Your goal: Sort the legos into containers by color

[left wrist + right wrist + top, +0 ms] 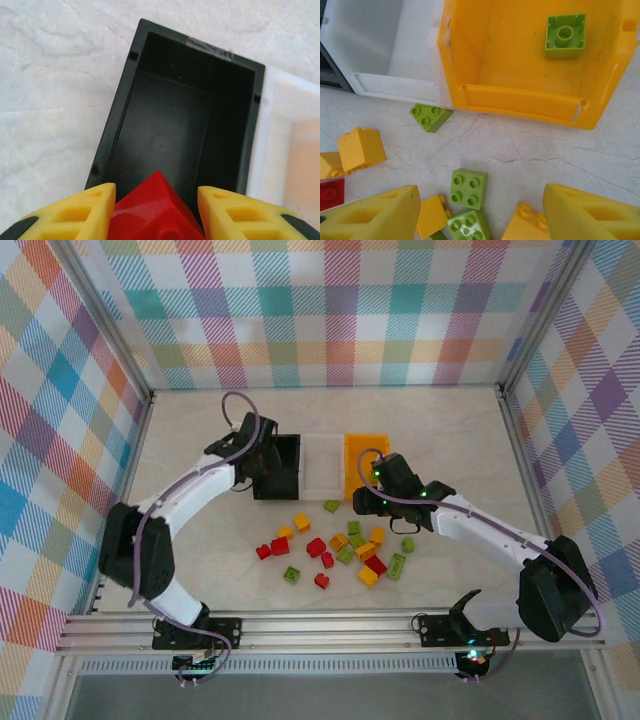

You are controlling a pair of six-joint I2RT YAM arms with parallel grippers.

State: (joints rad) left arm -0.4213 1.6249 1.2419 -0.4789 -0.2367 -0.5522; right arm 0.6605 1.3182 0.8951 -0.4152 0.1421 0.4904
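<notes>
The bare bottom of the black container [161,132] is below, so my left gripper should next lower the red lego [155,212] inside the container's rim and let it go onto that clear space.
My left gripper [156,202] is shut on a red lego [155,212] and hangs over the near end of the black container [170,130], whose floor is bare. In the top view the left gripper [262,462] stands at that black container [285,468]. My right gripper [480,210] is open, nothing between its fingers, above the table just in front of the orange-yellow container [520,100], which holds one light green lego [565,35]. Below it lie a green lego [468,187] and yellow ones. The white container [323,465] sits between the other two.
Loose red, yellow and green legos [340,545] are scattered in front of the containers, toward the arm bases. One green lego [429,116] lies against the corner where the white container [395,82] meets the orange-yellow one. Plaid walls close the table on three sides.
</notes>
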